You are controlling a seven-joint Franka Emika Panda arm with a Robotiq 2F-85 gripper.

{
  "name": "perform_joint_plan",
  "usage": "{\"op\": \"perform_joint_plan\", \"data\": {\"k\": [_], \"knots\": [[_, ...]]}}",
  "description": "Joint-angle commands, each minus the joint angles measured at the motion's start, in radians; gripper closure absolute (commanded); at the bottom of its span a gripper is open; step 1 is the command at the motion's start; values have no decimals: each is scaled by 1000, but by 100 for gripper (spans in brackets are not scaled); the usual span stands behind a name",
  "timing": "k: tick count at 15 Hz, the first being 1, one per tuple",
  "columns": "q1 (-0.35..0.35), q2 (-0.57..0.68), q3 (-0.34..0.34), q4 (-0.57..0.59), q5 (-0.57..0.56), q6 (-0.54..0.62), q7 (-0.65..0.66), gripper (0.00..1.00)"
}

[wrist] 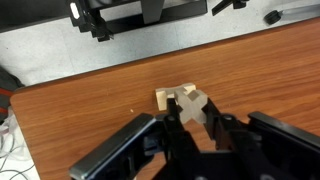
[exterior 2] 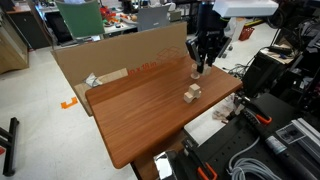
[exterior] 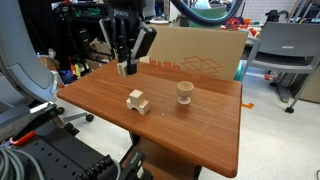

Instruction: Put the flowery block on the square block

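The flowery block still hangs high above the square block's top side (exterior: 136, 93), so my gripper will move down and across to it, turn slightly and release the flowery block there.
My gripper (exterior: 126, 66) hangs above the wooden table and is shut on the flowery block (wrist: 192, 104), a small pale lobed piece held between the fingertips (wrist: 190, 110). In an exterior view the piece shows as a pale bit at the fingertips (exterior: 125, 69). The square block (exterior: 138, 100) sits on the table below and in front of the gripper. It also shows in an exterior view (exterior 2: 192, 93) and, partly behind the held piece, in the wrist view (wrist: 163, 98). The gripper (exterior 2: 200, 66) is well above it.
A small wooden egg cup stands on the table beside the square block. A cardboard sheet (exterior: 200, 55) stands along the table's far edge. The brown tabletop (exterior 2: 140, 110) is bordered by cables and equipment.
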Motion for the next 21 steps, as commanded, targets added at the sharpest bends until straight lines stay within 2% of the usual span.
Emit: {"op": "perform_joint_plan", "data": {"k": [1,7,17,21], "knots": [[12,33,-8,11,-44,25,3,93],[7,85,-10,24,-104,68,-31,93],[-10,139,15,24,-111,128,-248,93],[-6,152,19,28,-115,125,-282,93]]}}
